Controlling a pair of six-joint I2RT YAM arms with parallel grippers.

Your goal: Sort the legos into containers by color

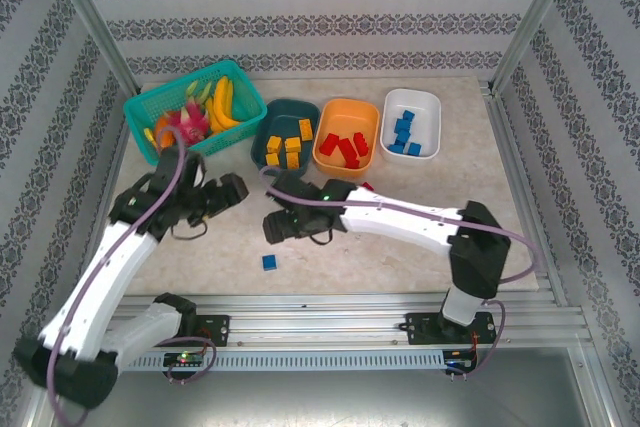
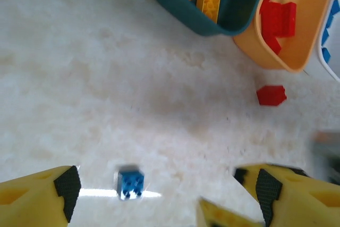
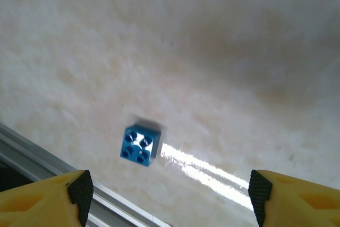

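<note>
My right gripper should next move back toward the front bar and down over the lone blue lego (image 1: 270,262) (image 3: 140,145) to close on it. Its open fingers are still empty.
A lone blue lego (image 1: 270,262) (image 2: 130,183) (image 3: 140,145) lies studs-up near the table's front edge. My right gripper (image 1: 278,225) (image 3: 170,200) hovers open just behind and above it, nothing between its fingers. My left gripper (image 1: 233,190) (image 2: 166,192) is open and empty to the left. A red lego (image 1: 367,187) (image 2: 271,95) sits on the table in front of the orange tub (image 1: 348,115) (image 2: 303,35), which holds red legos (image 1: 345,147). The dark teal tub (image 1: 285,110) (image 2: 234,14) holds yellow legos (image 1: 290,147). The white tub (image 1: 425,112) holds blue legos (image 1: 404,135).
A teal mesh basket (image 1: 140,112) of toy fruit stands at the back left, close behind my left arm. An aluminium rail (image 1: 320,307) (image 3: 32,152) runs along the front edge, just beyond the blue lego. Bare tabletop lies between the tubs and the rail.
</note>
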